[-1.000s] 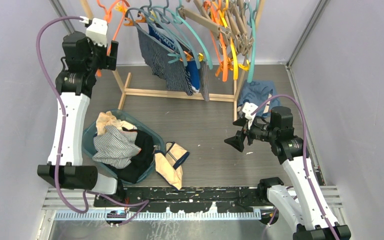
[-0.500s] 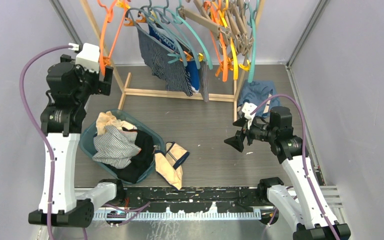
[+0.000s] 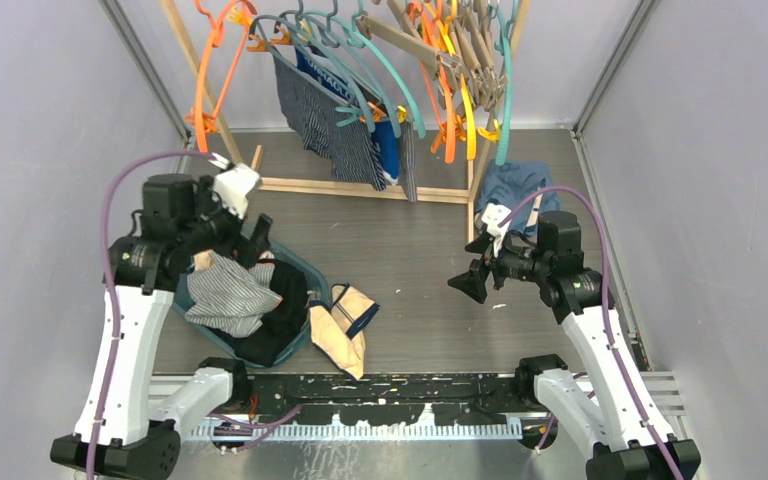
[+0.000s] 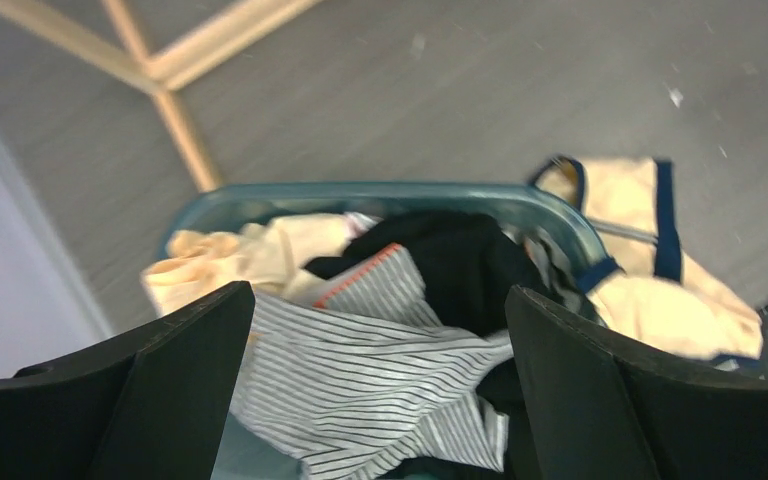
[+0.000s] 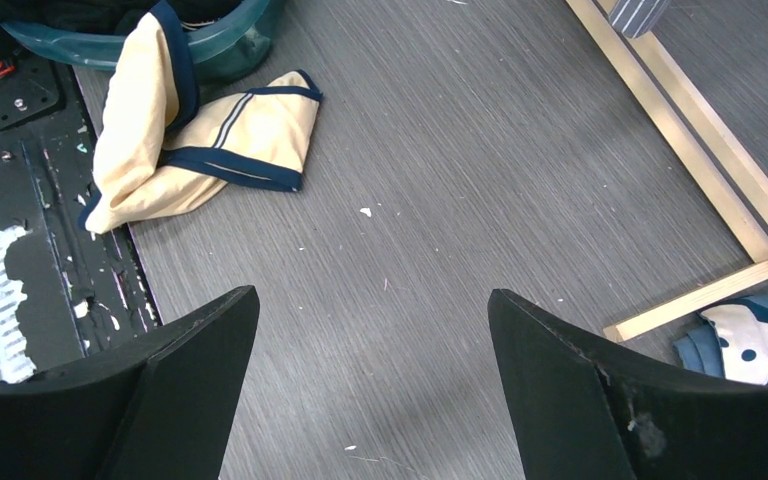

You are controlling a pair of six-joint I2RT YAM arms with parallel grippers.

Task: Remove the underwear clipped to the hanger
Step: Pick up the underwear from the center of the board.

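The left gripper should turn and move back and down past the basket's rim onto the beige pair's basket-side fold (image 3: 327, 333) (image 4: 638, 304), because that pair is outside the basket.
Navy pinstriped underwear (image 3: 332, 128) and a bright blue pair (image 3: 387, 150) hang clipped to hangers on the wooden rack (image 3: 360, 188). My left gripper (image 3: 257, 243) hovers open and empty over the teal basket (image 3: 315, 275), which holds a grey striped pair (image 3: 225, 295) and other garments. In the left wrist view the striped pair (image 4: 360, 370) lies below the open left gripper (image 4: 380, 340). A beige pair with navy trim (image 3: 345, 325) lies on the floor beside the basket. My right gripper (image 3: 470, 283) is open above bare floor, as the right wrist view also shows (image 5: 375, 340).
Several empty orange, teal and wooden hangers (image 3: 440, 60) crowd the rail. A blue cartoon-face garment (image 3: 515, 185) lies at the rack's right foot. The rack's base bar (image 5: 700, 150) runs across the floor. Grey walls close in both sides.
My left arm has swung down from the orange hanger at the rack's left end to above the basket, and its jaws have stayed open. The right arm has stayed put.
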